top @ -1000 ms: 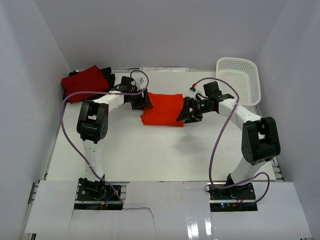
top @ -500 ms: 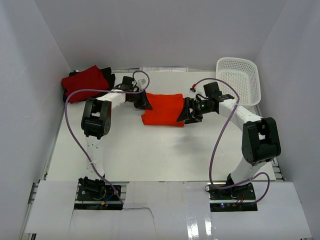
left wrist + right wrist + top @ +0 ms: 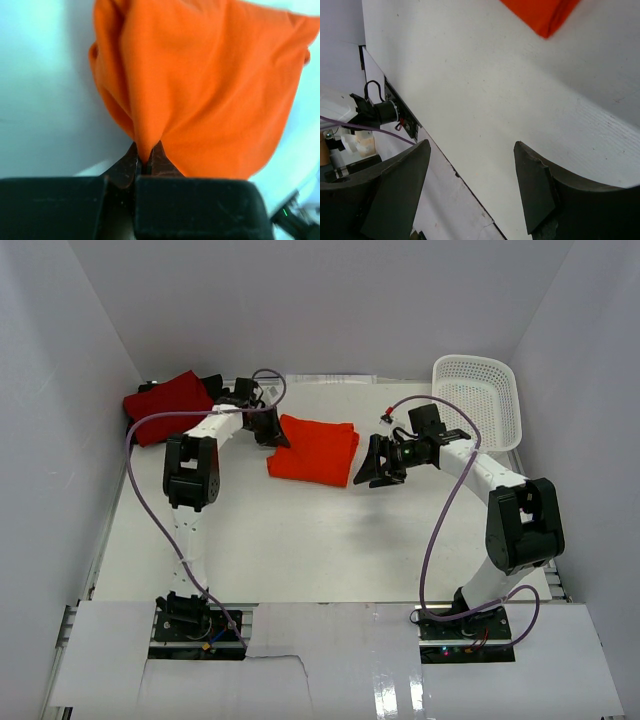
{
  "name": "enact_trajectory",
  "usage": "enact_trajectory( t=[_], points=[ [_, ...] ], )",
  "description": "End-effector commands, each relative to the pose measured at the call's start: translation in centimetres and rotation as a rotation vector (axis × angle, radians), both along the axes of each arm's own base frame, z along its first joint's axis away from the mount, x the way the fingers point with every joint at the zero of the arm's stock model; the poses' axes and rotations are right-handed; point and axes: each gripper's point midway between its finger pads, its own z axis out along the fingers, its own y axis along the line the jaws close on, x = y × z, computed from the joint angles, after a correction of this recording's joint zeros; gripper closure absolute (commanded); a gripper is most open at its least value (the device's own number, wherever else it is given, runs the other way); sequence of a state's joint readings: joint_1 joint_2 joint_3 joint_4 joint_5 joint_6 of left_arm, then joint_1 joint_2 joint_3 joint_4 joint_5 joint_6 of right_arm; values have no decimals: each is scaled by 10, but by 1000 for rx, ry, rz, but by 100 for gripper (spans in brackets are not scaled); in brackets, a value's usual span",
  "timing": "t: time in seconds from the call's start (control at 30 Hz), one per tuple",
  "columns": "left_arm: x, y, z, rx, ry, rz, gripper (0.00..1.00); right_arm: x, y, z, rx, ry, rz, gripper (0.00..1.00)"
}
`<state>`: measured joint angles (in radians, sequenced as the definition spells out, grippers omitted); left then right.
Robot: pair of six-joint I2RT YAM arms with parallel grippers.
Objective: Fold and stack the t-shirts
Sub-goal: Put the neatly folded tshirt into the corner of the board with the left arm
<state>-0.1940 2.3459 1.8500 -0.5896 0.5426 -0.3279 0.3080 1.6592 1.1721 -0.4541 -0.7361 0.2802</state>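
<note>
Next, my left gripper lifts the orange t-shirt (image 3: pixel 315 450) left in the top view, over the started stack's crimson red t-shirt (image 3: pixel 168 408), then lowers and releases it.
A folded bright orange t-shirt (image 3: pixel 315 450) lies mid-table, slightly skewed. My left gripper (image 3: pixel 272 433) is shut on its left edge; in the left wrist view the orange t-shirt (image 3: pixel 210 90) bunches into the pinched fingertips (image 3: pixel 145 156). A crimson red t-shirt (image 3: pixel 168 405) lies folded at the back left, with a black t-shirt (image 3: pixel 214 390) showing at its right edge. My right gripper (image 3: pixel 372 468) hovers open just right of the orange t-shirt, nothing between its fingers (image 3: pixel 535 180); a corner of the orange t-shirt (image 3: pixel 542 15) shows at the top of its view.
A white perforated basket (image 3: pixel 478 400) stands at the back right. White walls close in the table (image 3: pixel 300 540) on three sides. Purple cables loop over both arms.
The left gripper closed on the orange t-shirt's left edge and drew it left and back, skewing it. The right gripper stayed open and now stands apart from the cloth.
</note>
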Motion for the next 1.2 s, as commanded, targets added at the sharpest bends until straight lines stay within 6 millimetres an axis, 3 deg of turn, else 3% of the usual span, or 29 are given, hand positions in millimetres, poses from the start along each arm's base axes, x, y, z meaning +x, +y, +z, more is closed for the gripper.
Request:
enact_trajectory(
  t=[0.0,0.03,0.2,0.57,0.67,0.7,0.93,1.17],
  points=[
    [41,61,20,166,-85,108,100,-4,-1,11,17,-30,8,26],
    [55,66,35,173,-122,120,100,-5,-1,11,18,-27,8,26],
    [83,89,80,126,-212,176,100,-7,-2,10,14,-20,7,26],
    [103,103,160,57,-385,214,100,-8,-2,10,17,-11,3,27],
    [109,117,173,68,-421,243,100,-9,-2,8,18,-5,5,26],
    [113,140,176,63,-425,281,100,-10,-2,8,20,-3,6,27],
    [121,169,207,67,-514,339,100,-11,-2,10,19,3,8,27],
    [130,207,259,56,-663,419,100,-14,0,11,15,11,17,26]
  ],
)
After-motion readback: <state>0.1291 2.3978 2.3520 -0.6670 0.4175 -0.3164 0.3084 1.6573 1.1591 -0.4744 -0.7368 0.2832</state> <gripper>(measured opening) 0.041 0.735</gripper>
